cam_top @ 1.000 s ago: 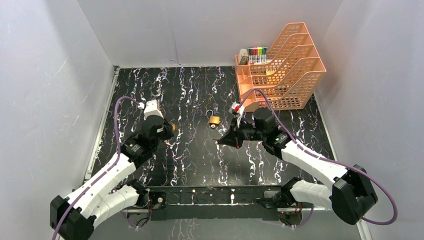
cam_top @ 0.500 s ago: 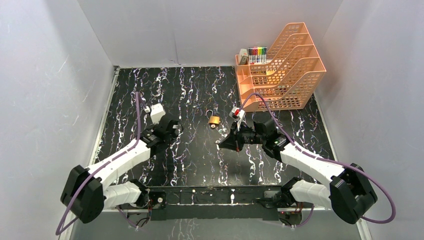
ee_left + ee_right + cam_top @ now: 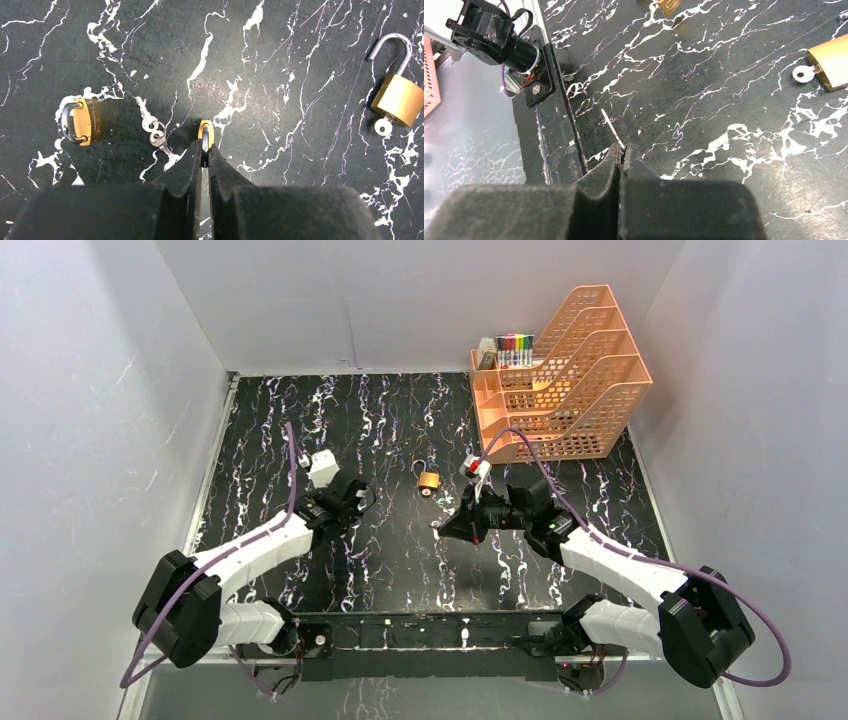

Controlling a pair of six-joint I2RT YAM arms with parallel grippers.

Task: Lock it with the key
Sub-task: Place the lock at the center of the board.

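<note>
The open padlock already has a key in it, so I need to move my right gripper left in the top view and down next, to free its key on the bare marble beside the padlock.
My left gripper [image 3: 205, 150] is shut on a small brass padlock [image 3: 205, 131], seen edge-on just above the black marble table. In the top view this gripper [image 3: 356, 496] is left of centre. A closed brass padlock [image 3: 80, 121] and a loose pair of keys [image 3: 155, 132] lie to its left. An open brass padlock [image 3: 397, 99] with a key [image 3: 383, 126] in its base lies to the right, and shows in the top view [image 3: 429, 481]. My right gripper [image 3: 622, 150] is shut on a thin silver key [image 3: 612, 128], held above the table [image 3: 440, 525].
An orange stacked file tray [image 3: 560, 380] stands at the back right, with coloured markers [image 3: 515, 345] in it. Grey walls enclose the table on three sides. The arms' black base rail [image 3: 430, 630] runs along the near edge and shows in the right wrist view [image 3: 549, 100].
My left arm has moved lower over the table. My right gripper has barely moved with the key.
</note>
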